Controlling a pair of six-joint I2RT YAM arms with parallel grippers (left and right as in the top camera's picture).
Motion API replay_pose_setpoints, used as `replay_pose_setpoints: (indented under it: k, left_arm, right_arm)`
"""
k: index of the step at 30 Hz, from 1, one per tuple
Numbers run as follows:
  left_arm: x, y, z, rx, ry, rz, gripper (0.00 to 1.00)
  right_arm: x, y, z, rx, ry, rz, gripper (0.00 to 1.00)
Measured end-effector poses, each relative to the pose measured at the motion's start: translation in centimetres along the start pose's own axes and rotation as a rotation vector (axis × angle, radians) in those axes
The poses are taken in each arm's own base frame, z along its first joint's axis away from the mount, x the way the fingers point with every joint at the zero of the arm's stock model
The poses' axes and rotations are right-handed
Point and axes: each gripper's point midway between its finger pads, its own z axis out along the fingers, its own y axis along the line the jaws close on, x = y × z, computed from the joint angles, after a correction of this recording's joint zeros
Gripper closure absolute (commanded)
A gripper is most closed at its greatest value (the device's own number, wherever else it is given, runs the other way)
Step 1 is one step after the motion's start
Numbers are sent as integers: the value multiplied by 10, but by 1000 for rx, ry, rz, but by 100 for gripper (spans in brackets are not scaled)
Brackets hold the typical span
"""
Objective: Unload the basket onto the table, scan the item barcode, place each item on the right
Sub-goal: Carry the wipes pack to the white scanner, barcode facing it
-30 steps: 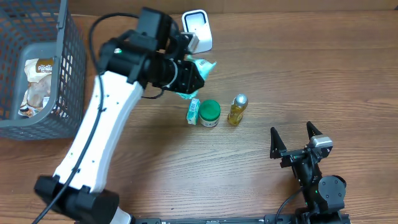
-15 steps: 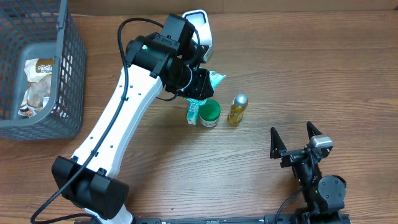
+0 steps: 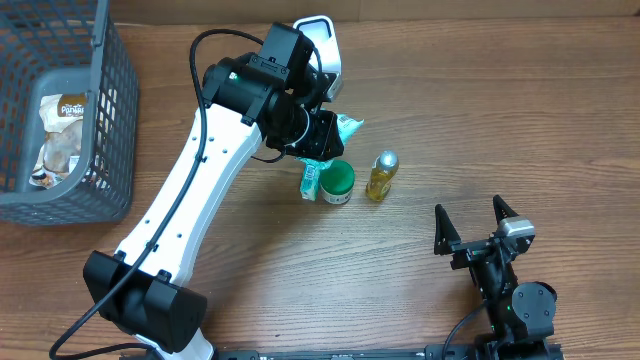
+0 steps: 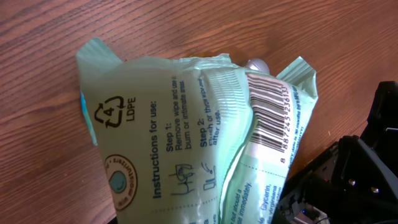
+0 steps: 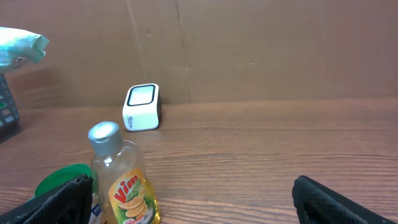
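Observation:
My left gripper should next move to its left in the overhead view, go down to the bare tabletop beside the small box and let go of the packet.
My left gripper [image 3: 322,135] is shut on a pale green wipes packet [image 3: 346,126], held above the table just in front of the white scanner [image 3: 318,45]. The left wrist view is filled by the packet [image 4: 180,137]; its barcode [image 4: 273,118] shows on the right fold, beside printed instructions. The fingers themselves are hidden behind the packet there. From the right wrist view the scanner [image 5: 142,107] stands at the back wall and a corner of the packet [image 5: 22,48] hangs at the top left. My right gripper [image 3: 470,215] rests at the front right, open [image 5: 193,202] and holding nothing.
A small green-and-white box [image 3: 311,180], a green-lidded jar [image 3: 338,182] and a yellow Vim bottle [image 3: 381,176] stand in a row under the left arm. A grey wire basket [image 3: 115,120] with a snack bag sits at the far left.
The left arm came down with the packet, bringing it closer to the green-lidded jar, then held still for the last half second. The right arm has not moved.

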Motion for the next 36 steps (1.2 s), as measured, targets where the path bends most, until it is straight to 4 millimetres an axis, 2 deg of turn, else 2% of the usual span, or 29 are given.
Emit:
replay_pose_setpoints:
  k: [2, 16, 29, 36]
  left_arm:
    - [0, 0, 0, 0, 0, 0, 96]
    - [-3, 2, 0, -10, -13, -3, 95]
    - [-6, 29, 2, -269, -73, -148, 95]
    - [-12, 53, -4, -433, -138, -231, 96]
  right_arm:
    - [0, 0, 0, 0, 0, 0, 0]
    - [0, 0, 0, 0, 1, 0, 0]
    - [0, 0, 0, 0, 0, 0, 0]
    - [0, 0, 0, 0, 0, 0, 0]
